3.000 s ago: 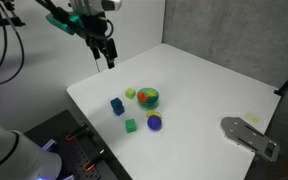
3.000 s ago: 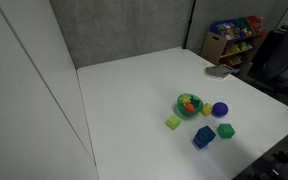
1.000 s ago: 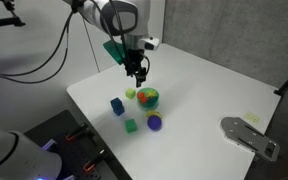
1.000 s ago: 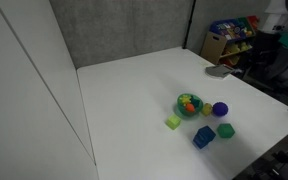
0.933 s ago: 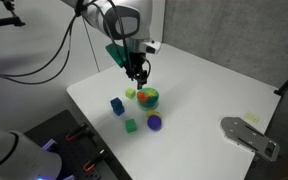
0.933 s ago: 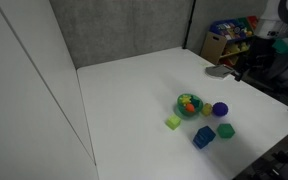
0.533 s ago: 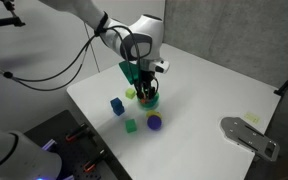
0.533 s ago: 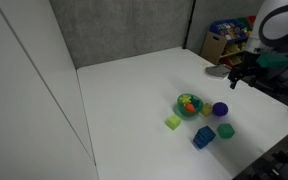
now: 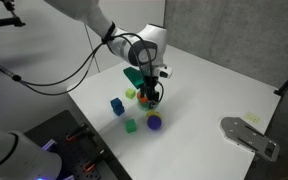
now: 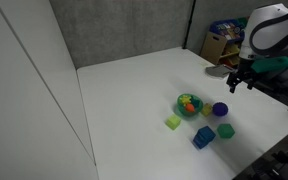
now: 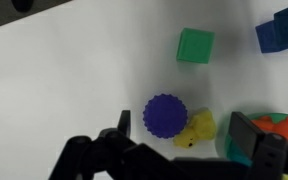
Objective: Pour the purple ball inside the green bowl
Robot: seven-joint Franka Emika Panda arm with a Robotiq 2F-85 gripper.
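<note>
My fingers are open. My gripper should move down toward the purple ball [image 9: 154,122] [image 11: 165,116] next, so that they come around its sides.
The purple ball [image 9: 154,122] lies on the white table beside the green bowl [image 10: 190,104], which holds orange and other coloured bits. It shows in both exterior views [image 10: 220,109]. In the wrist view the ball [image 11: 166,115] lies between my open fingers, with a small yellow piece [image 11: 196,129] touching it and the bowl's rim [image 11: 284,128] at the right. My gripper [image 11: 184,135] [image 10: 237,85] is open and empty, hovering above the ball and bowl [image 9: 152,96]. In an exterior view it hides most of the bowl.
A green cube [image 9: 130,125] [image 11: 195,45], a blue cube [image 9: 117,105] [image 11: 282,30] and a yellow-green piece [image 9: 130,93] lie close by. A grey metal plate [image 9: 249,135] lies at the table edge. A shelf of coloured items [image 10: 234,35] stands behind the table.
The gripper has come from the right side in exterior view 2 and moved down over the bowl and ball. The objects have not moved.
</note>
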